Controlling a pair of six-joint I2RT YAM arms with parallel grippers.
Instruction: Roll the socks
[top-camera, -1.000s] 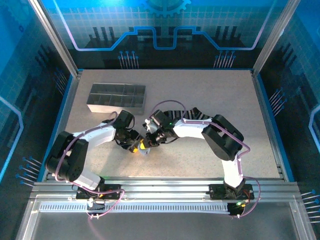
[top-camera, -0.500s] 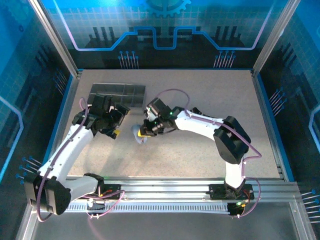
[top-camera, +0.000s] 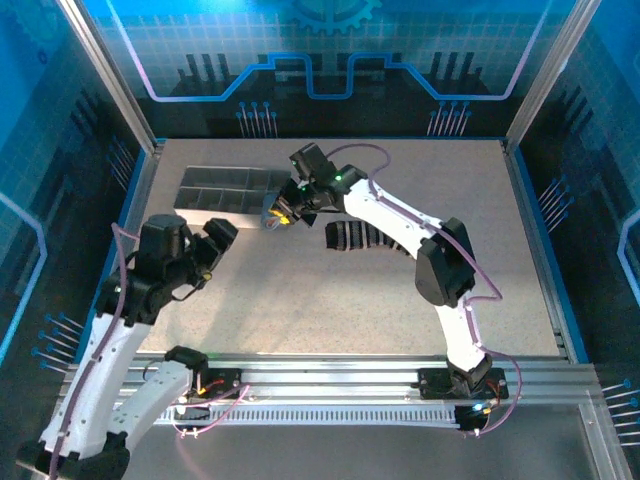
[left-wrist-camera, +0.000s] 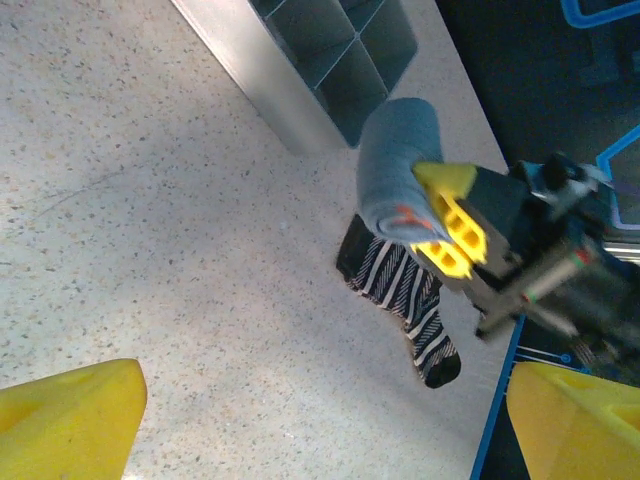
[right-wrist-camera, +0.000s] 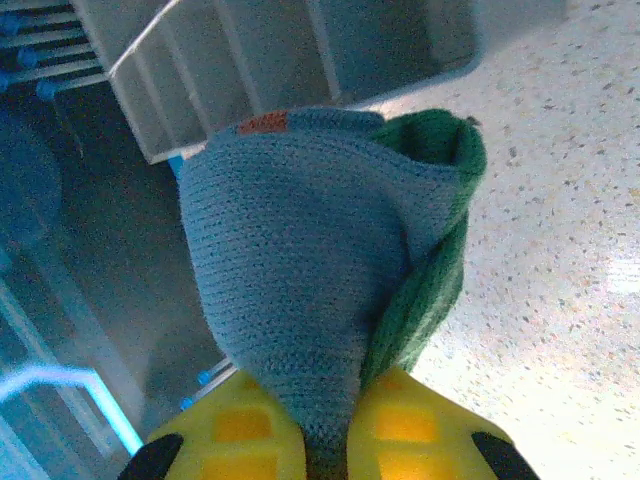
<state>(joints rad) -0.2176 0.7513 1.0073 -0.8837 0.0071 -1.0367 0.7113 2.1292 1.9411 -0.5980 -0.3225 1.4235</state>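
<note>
My right gripper moves outward and then down into the tray's near end section (top-camera: 261, 202) (right-wrist-camera: 400, 45) next and releases the rolled grey-blue sock, because that section stands empty.
My right gripper (top-camera: 285, 208) is shut on the rolled grey-blue sock (top-camera: 270, 213) and holds it off the table beside the right end of the grey tray (top-camera: 225, 190). In the right wrist view the sock bundle (right-wrist-camera: 300, 270) bulges out from between the yellow fingers (right-wrist-camera: 225, 435), with its green part (right-wrist-camera: 440, 270) on the right. The black sock with white stripes (top-camera: 350, 235) lies flat on the table under the right arm; it appears as the striped sock (left-wrist-camera: 400, 290) in the left wrist view. My left gripper (top-camera: 222, 240) stands open and empty over bare table, left of both socks.
The grey compartmented tray (left-wrist-camera: 320, 50) sits at the back left of the table. A blue rim (top-camera: 130, 215) and metal frame border the table's left side. Free tabletop (top-camera: 330, 300) lies in front of the socks.
My right gripper lifted the grey-blue sock and carried it back toward the tray's right end. The left arm let go and withdrew to the near left. The striped sock is now uncovered.
</note>
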